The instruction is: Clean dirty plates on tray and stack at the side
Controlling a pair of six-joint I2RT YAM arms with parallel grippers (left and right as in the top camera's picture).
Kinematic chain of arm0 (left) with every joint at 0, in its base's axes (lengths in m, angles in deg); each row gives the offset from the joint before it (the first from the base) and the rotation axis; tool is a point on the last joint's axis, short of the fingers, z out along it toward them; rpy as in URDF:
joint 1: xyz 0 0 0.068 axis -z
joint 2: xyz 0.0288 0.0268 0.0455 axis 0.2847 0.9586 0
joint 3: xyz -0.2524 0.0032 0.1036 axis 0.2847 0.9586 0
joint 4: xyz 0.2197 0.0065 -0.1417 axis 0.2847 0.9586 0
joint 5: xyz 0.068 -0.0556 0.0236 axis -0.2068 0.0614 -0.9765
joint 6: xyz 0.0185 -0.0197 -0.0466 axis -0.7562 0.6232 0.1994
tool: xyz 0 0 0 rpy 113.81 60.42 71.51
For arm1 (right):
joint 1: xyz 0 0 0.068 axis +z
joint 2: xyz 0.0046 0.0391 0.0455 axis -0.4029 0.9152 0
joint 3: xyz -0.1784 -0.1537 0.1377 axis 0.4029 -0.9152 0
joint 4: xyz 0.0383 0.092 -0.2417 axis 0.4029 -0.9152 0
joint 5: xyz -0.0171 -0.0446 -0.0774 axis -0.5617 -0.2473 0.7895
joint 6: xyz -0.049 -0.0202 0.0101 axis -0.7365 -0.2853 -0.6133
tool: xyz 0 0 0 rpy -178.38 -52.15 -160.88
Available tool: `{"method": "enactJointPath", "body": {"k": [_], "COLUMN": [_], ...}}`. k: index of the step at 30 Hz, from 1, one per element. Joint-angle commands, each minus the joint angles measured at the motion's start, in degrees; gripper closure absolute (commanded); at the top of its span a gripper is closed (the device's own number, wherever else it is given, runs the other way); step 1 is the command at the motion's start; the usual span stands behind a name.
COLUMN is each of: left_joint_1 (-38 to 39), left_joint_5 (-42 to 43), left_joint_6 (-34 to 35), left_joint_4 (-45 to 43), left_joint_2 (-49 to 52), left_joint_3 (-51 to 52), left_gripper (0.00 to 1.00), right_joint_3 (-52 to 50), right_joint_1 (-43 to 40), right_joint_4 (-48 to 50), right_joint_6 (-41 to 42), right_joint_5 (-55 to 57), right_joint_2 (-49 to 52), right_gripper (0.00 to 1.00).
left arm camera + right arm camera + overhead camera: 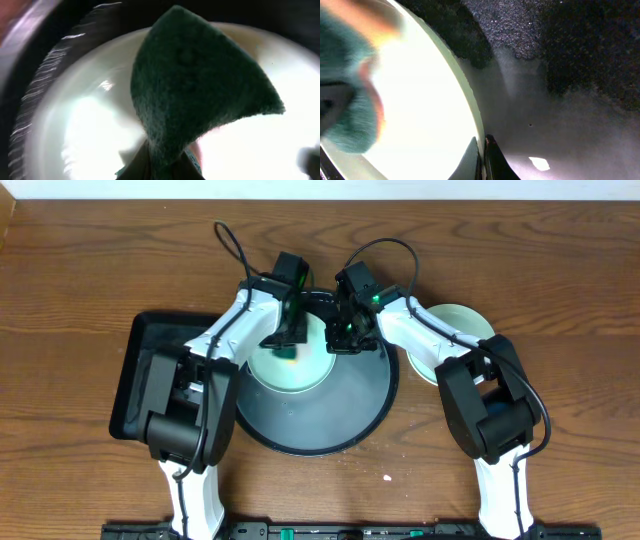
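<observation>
My right gripper needs to lift the mint plate [290, 365], carry it over, lower it on top of the pale plate [461, 322] and release, since that plate already lies beside the tray.
A mint plate [290, 365] lies in the upper left part of the large round black tray [340, 420]. My left gripper [285, 340] is shut on a dark green sponge [200, 95] and presses it onto the plate [90, 125]. My right gripper [345, 340] is shut on the plate's right rim [481, 135], one finger inside and one outside. The sponge also shows at the left of the right wrist view [345, 105]. A pale plate [455, 330] lies on the table right of the tray, partly under my right arm.
A smaller black rectangular tray [140, 370] sits left of the round tray, partly under my left arm. The table is brown wood [90, 260]. A small white crumb [387, 476] lies near the front edge.
</observation>
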State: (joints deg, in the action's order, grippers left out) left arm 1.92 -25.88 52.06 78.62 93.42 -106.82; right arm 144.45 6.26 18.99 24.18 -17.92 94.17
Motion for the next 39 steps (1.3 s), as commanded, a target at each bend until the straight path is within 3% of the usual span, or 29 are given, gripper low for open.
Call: {"method": "enactJointPath", "body": {"k": [1, 13, 20, 23, 30, 39], "left_joint_1": [-2.67, -4.13, -9.62, -12.11, -16.96, -18.51], "left_joint_5": [-13.29, -12.5, -12.5, -11.82, 0.83, 1.51], "left_joint_6": [8.98, 6.36, 5.57, 5.51, 2.49, 2.51], "left_joint_4": [3.13, 10.54, 13.6, 14.95, 16.17, 16.15], "left_joint_2": [-1.81, -20.9, -28.15, -28.11, -27.76, -27.76], "left_joint_3": [0.07, 0.0, 0.0, 0.02, 0.17, 0.17], "left_gripper": [0.93, 0.93, 0.93, 0.93, 0.92, 0.92], "right_joint_3": [-1.33, -1.29, 0.13, 0.13, 0.13, 0.13], "right_joint_1": [-0.44, -0.44, 0.02, 1.25, 7.85, 19.02], "right_joint_4": [-0.63, -0.76, -1.73, -2.32, -3.67, -3.58], "right_joint_6": [0.31, -0.09, -6.6, -8.0, -12.52, -22.01], "right_joint_5": [1.46, 0.98, 1.14, 8.09, 33.94, 63.41], "right_joint_2": [0.79, 0.7, -3.69, -8.13, -19.37, -24.9], "right_gripper": [0.99, 0.99, 0.99, 0.99, 0.99, 0.99]}}
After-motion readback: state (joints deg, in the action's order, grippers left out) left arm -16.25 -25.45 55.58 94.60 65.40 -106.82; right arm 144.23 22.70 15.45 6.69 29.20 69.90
